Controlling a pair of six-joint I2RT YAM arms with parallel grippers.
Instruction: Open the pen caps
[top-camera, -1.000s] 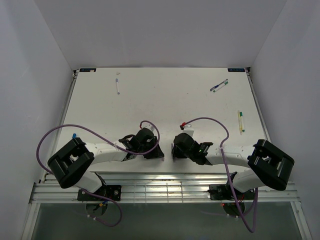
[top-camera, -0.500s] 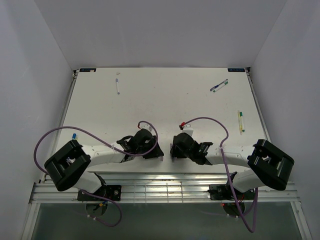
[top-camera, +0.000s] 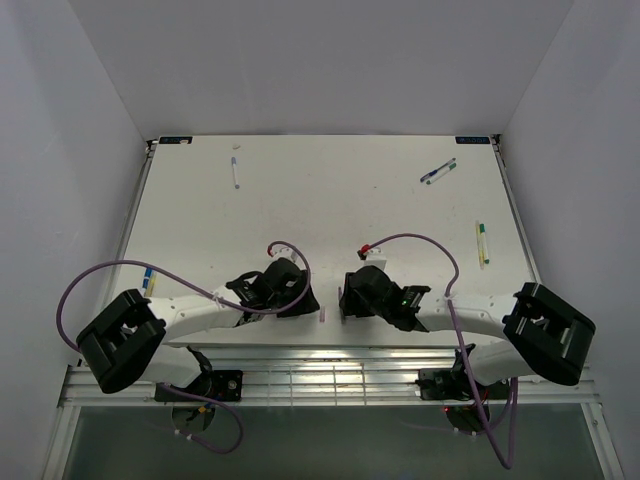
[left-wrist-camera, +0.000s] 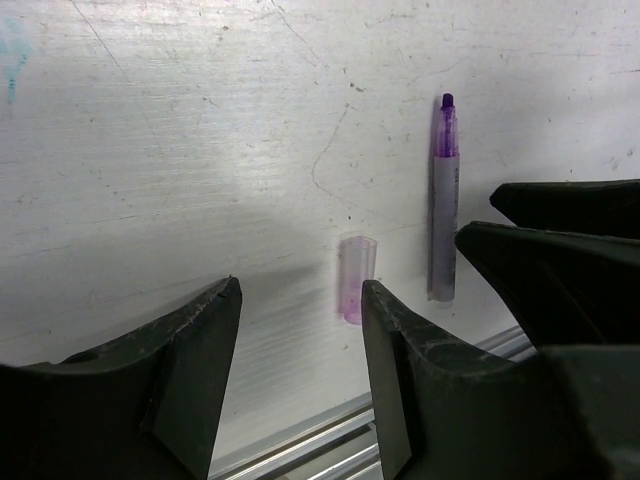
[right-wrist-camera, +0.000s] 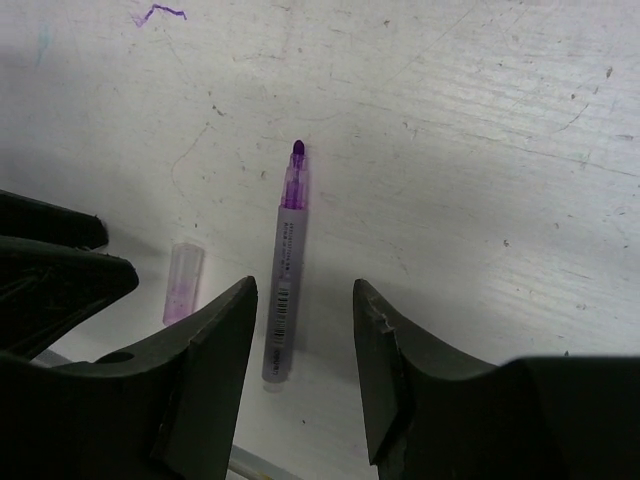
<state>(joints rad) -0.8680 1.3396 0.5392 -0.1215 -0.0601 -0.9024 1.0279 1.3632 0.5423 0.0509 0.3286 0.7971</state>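
Note:
My left gripper next lifts outward and lowers onto the lone far pen's body, outward and to the gripper's left in the top view.
An uncapped purple pen lies on the white table near its front edge, tip pointing away. Its purple cap lies separate just to its left. In the left wrist view the cap lies just beyond my right fingertip, with the pen further right. My left gripper is open and empty. My right gripper is open and empty, with the pen's rear end just beyond its jaws. In the top view the left gripper and right gripper face each other with a purple piece between them.
Other pens lie far off: one at the back left with a small cap behind it, two at the back right, two at the right edge. A blue-tipped pen lies at the left edge. A metal rail runs along the front.
The left arm's elbow has swung left and down. Both grippers have shifted slightly, and a purple piece now shows on the table between them.

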